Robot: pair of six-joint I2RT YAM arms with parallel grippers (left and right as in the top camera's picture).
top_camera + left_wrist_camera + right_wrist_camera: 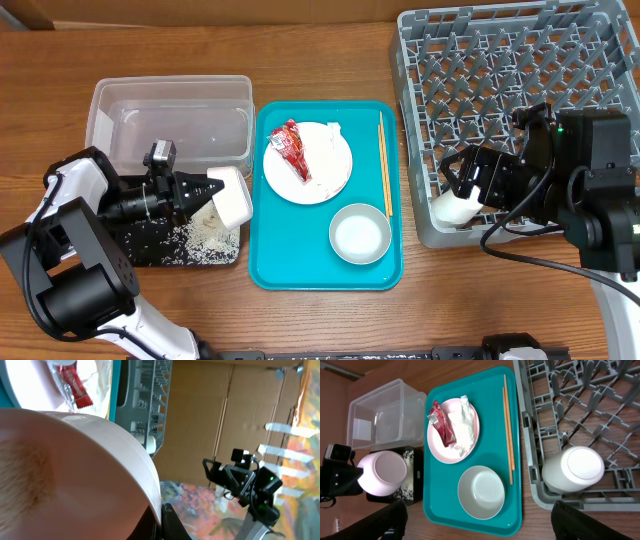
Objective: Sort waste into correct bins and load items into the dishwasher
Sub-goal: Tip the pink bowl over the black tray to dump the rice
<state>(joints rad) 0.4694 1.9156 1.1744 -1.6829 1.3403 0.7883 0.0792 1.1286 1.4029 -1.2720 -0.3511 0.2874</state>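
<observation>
Next, my left gripper should turn and lower to free the bowl on the teal tray's bare near corner (287,236), as that lies to its right in the overhead view.
My left gripper (205,190) is shut on the rim of a pink bowl (232,195), tipped on its side over the black tray (150,250), where rice grains (205,240) lie. The left wrist view shows the fingers (162,520) pinching the bowl's rim (75,470). My right gripper (470,185) is open and empty above a white cup (572,470), which stands upside down in the front left corner of the grey dish rack (520,80). The plate (325,180) holds the red packet (290,148) and the napkin (325,150).
The teal tray (290,265) also carries the chopsticks (383,160) along its right side and a second bowl (360,235) at its front. The clear tub (170,120) stands behind the black tray.
</observation>
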